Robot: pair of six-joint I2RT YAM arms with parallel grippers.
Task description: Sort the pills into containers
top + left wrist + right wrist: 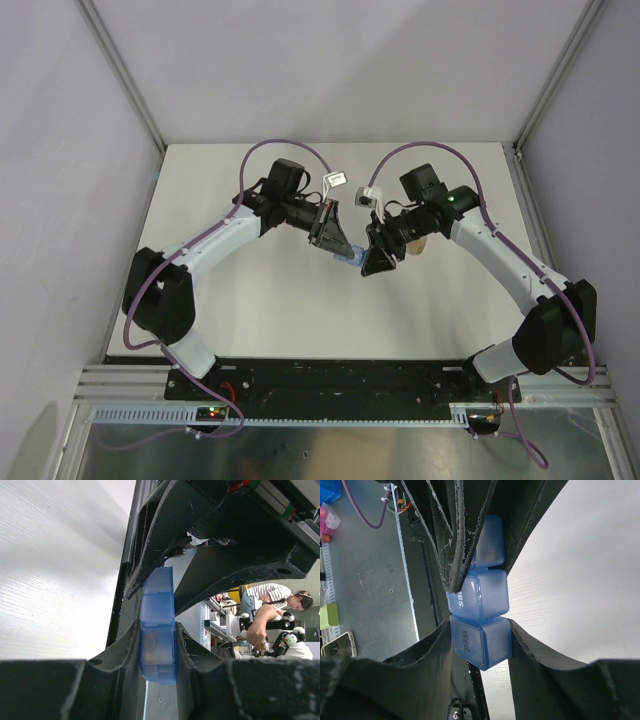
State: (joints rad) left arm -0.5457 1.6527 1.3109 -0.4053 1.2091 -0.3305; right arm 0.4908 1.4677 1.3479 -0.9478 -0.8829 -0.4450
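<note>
The tabletop is bare to the left of my left gripper in the top view, so my left gripper needs to lower the pill box (350, 258) that way next and let go of it there.
The light-blue pill box (350, 258) is held above the table between both grippers. My left gripper (338, 243) is shut on one end of it. My right gripper (376, 258) is shut on the other end. In the left wrist view the box (157, 595) runs away from my left gripper (157, 630), and a brownish shape (150, 645) shows dimly inside the gripped compartment. In the right wrist view my right gripper (480, 630) clamps the compartment marked "Wed." (482, 645), lids closed. No loose pills show.
A small tan object (420, 247) lies on the white table (250, 320), mostly hidden behind my right arm. Grey walls close in the left, right and back. The black base rail (330, 385) runs along the near edge. A person (272, 607) works beyond the table.
</note>
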